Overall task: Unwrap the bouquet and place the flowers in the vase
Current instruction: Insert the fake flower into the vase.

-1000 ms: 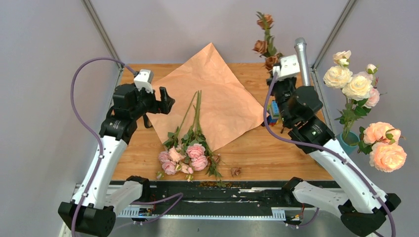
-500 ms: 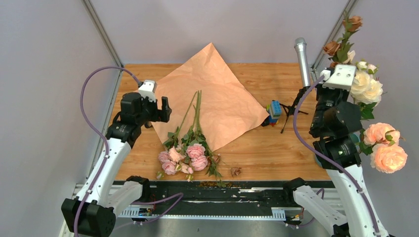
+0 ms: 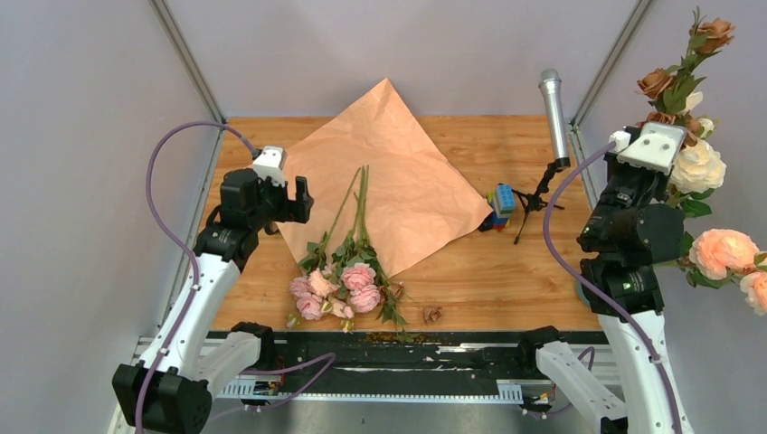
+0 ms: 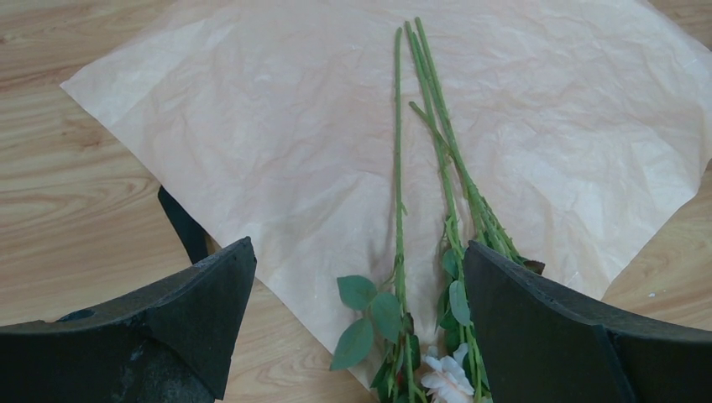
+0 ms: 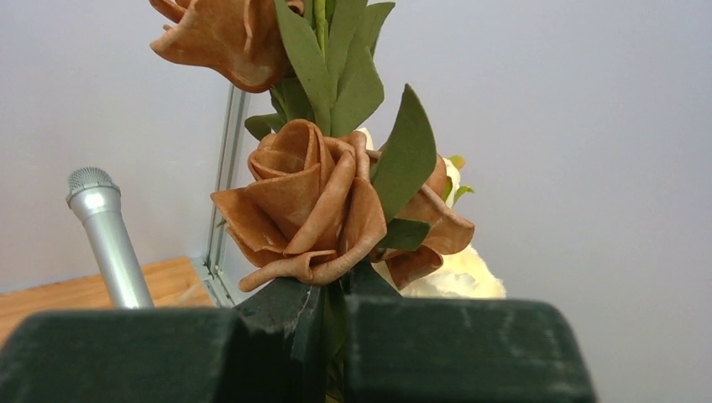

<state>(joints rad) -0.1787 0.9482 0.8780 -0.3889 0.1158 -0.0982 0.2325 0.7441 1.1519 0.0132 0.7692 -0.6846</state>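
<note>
My right gripper will next move down toward the large cream roses below it and let go of the upright brown sprig where the other flowers already stand.
The tan wrapping paper (image 3: 411,176) lies spread flat on the table. The flowers (image 3: 336,291), small pink and cream roses, lie with their long green stems (image 4: 401,159) on the paper and their heads toward the near edge. My left gripper (image 3: 302,193) hovers open at the paper's left corner, and its fingers (image 4: 210,294) frame the lower stems. My right gripper (image 5: 336,306) is shut on the stem of a brown rose sprig (image 3: 674,86), held upright beyond the table's right edge. The vase is hidden behind the right arm.
A silver microphone (image 3: 553,108) on a black stand rises at the back right, with small toy blocks (image 3: 502,199) beside it. Large cream (image 3: 698,167) and peach roses (image 3: 724,251) crowd the right arm. A black strip (image 4: 186,225) lies by the paper's left corner. A dried bit (image 3: 432,314) lies near the front edge.
My right arm swung from the back right of the table out past the right edge, carrying the brown rose sprig. The left arm shifted slightly, then held still.
</note>
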